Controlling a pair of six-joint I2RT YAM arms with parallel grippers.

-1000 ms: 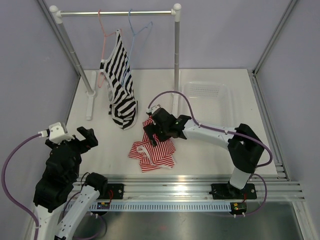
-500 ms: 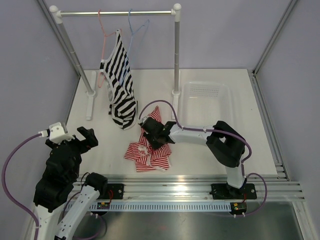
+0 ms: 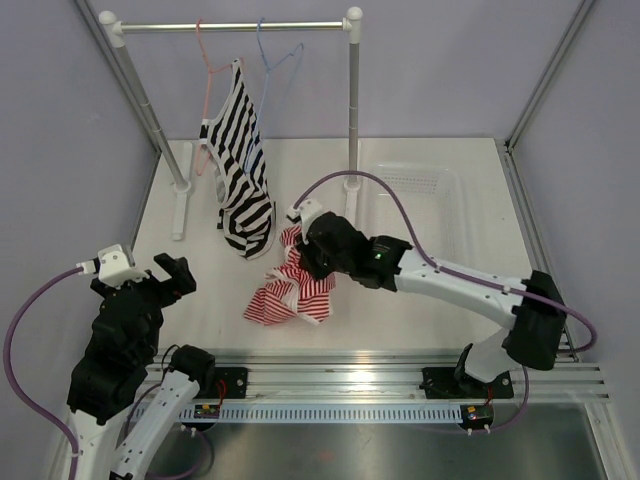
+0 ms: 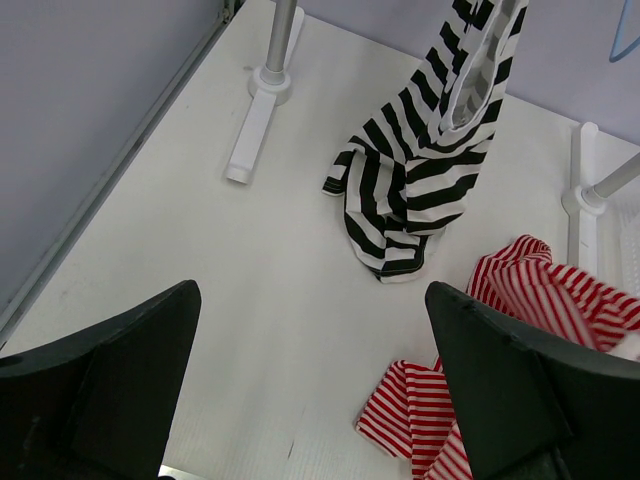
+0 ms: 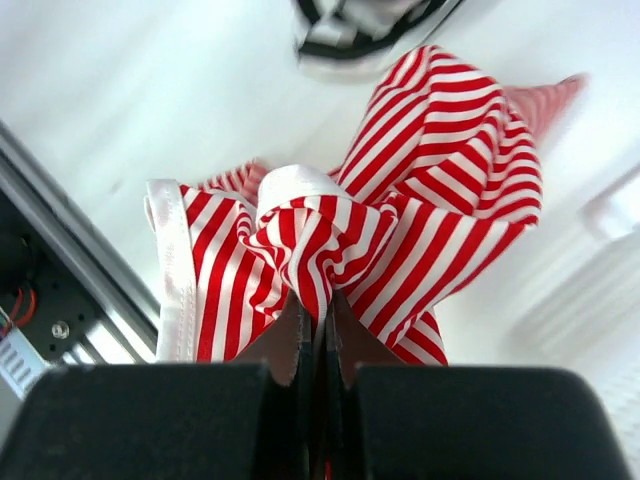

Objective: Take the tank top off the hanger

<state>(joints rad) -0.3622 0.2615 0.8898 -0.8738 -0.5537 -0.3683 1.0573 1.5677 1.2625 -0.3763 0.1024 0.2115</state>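
My right gripper is going to lift the tank top to the right in the top view next, lower it into the empty bin there and release it.
The red-and-white striped tank top (image 3: 290, 292) lies crumpled on the white table, off the hanger, with one bunched fold raised. My right gripper (image 3: 306, 262) is shut on that fold, and the right wrist view shows the cloth (image 5: 400, 230) pinched between the closed fingers (image 5: 318, 305). The light-blue hanger (image 3: 268, 62) hangs bare on the rail at the back. My left gripper (image 3: 140, 275) stands open near the table's front left, apart from the cloth. The left wrist view has the tank top (image 4: 545, 290) to the right of the open gripper (image 4: 310, 295).
A black-and-white wide-striped top (image 3: 243, 170) hangs from a pink hanger (image 3: 207, 70) on the rack rail (image 3: 235, 27). The rack's right post (image 3: 353, 110) stands behind the right gripper. A clear plastic bin (image 3: 455, 190) sits at the back right.
My right gripper went from open to shut on the tank top and raised a fold, so the cloth is bunched and drawn slightly left. The left arm has not moved.
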